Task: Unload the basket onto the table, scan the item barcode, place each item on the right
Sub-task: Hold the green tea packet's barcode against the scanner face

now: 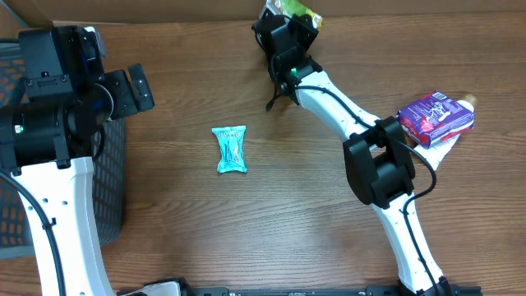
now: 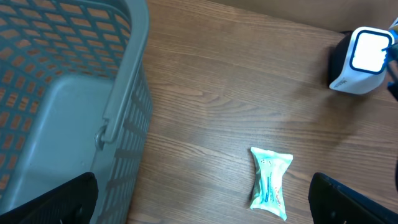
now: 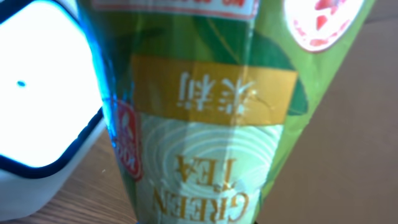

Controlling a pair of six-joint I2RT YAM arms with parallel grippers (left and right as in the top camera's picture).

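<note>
My right gripper should next move back, to the right in the overhead view, and let go of the green tea packet (image 1: 300, 10) on the bare tabletop next to the purple packet.
My right gripper (image 1: 288, 37) is shut on a green tea packet (image 1: 300, 10) at the table's far edge. The right wrist view is filled by this packet (image 3: 211, 124), printed "GREEN TEA" in gold, and the gripper's fingers are hidden behind it. Just left of the packet glows the white scanner (image 3: 37, 93), which also shows in the left wrist view (image 2: 364, 59). No barcode is visible on the packet's facing side. My left gripper (image 1: 131, 89) hangs open and holds nothing, beside the basket and high above the table (image 2: 202, 211).
A teal snack packet (image 1: 230, 150) lies flat mid-table, between my left fingers in the wrist view (image 2: 272, 182). A purple packet (image 1: 436, 117) rests on a white capped bottle at the right. A grey mesh basket (image 1: 111, 181) stands at the left edge (image 2: 74, 93).
</note>
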